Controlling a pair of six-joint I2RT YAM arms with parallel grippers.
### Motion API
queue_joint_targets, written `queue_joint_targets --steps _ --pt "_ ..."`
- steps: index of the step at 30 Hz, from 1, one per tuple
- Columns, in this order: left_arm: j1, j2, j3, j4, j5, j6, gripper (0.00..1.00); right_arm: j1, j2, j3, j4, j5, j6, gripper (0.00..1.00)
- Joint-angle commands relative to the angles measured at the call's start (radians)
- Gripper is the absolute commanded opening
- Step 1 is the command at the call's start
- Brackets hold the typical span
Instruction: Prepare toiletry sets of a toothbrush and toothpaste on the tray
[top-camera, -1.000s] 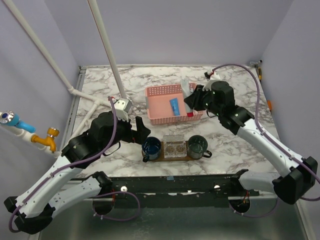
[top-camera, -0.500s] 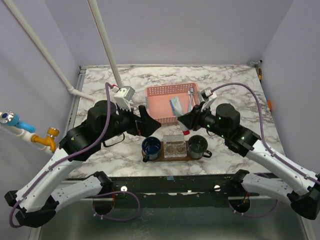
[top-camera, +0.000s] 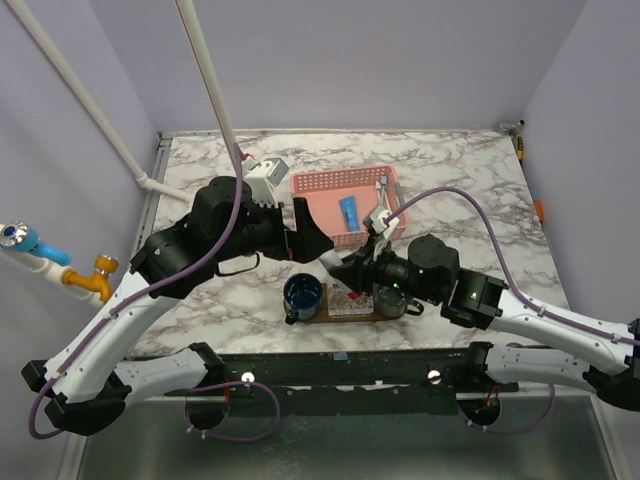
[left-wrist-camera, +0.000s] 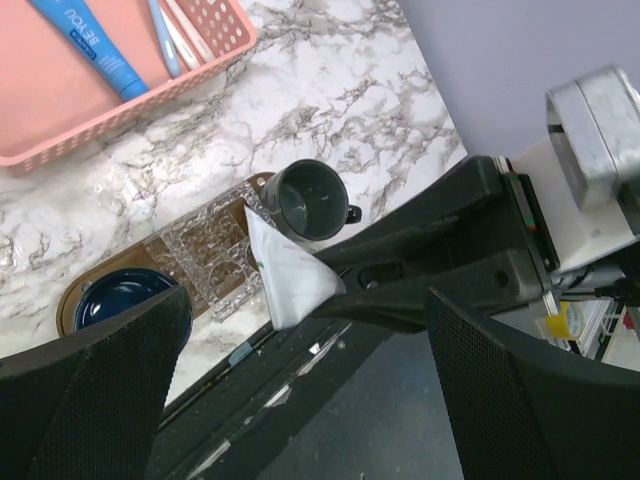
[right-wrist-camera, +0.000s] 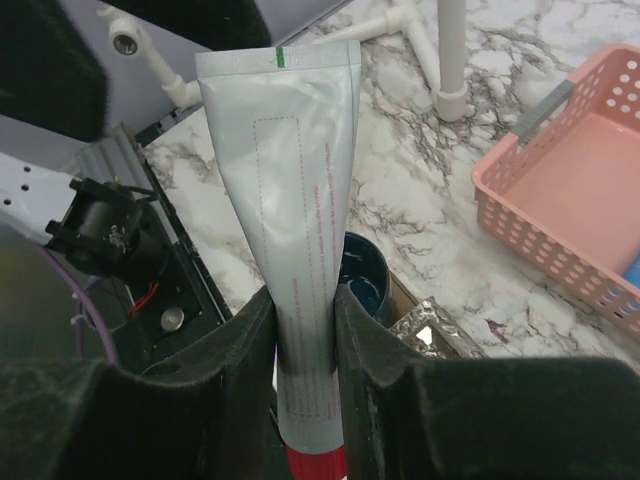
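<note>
My left gripper lowers and draws back around the tube's flat crimped end (top-camera: 329, 259) (left-wrist-camera: 273, 270) next, as that end sticks out free of the right gripper.
My right gripper (right-wrist-camera: 303, 330) is shut on a grey-white toothpaste tube (right-wrist-camera: 300, 230) with a red cap; its flat crimped end points away from the wrist. From above, that gripper (top-camera: 345, 268) hangs over the brown oval tray (top-camera: 345, 317), above a clear glass holder (top-camera: 348, 300) between two dark cups. A second dark cup (top-camera: 392, 293) stands at the tray's right end. A blue toothpaste tube (top-camera: 349, 211) and white toothbrushes (top-camera: 382, 190) lie in the pink basket (top-camera: 325, 183). My left gripper (top-camera: 312, 240) is open and holds nothing, just left of the right one.
The left wrist view shows the held tube's end (left-wrist-camera: 285, 275), the dark cup (left-wrist-camera: 310, 200), the glass holder (left-wrist-camera: 205, 250), the basket (left-wrist-camera: 150, 95) and the table's dark front rail (left-wrist-camera: 250, 400). White pipes (top-camera: 205, 80) cross the back left.
The right arm has swung from the basket to the near left with the tube and now hangs over the tray. The left arm has moved right toward the basket, still open.
</note>
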Motion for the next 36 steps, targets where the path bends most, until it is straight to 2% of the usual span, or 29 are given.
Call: queue_joint_targets --steps 1,8,11,29,36 --pt "0.007 0.021 0.041 -0.098 0.037 0.020 0.99 0.088 0.018 0.051 0.042 0.126 -0.087 0.30" --pt "0.009 0.019 0.040 -0.155 0.032 0.050 0.96 0.189 0.039 0.064 0.056 0.247 -0.153 0.30" --pt "0.010 0.009 0.032 -0.169 0.035 0.059 0.91 0.213 0.044 0.066 0.062 0.287 -0.169 0.30" --pt "0.017 0.014 -0.005 -0.170 0.135 0.096 0.51 0.275 0.070 0.076 0.070 0.364 -0.194 0.30" --pt "0.022 0.025 -0.016 -0.159 0.172 0.107 0.42 0.293 0.071 0.081 0.069 0.378 -0.200 0.30"
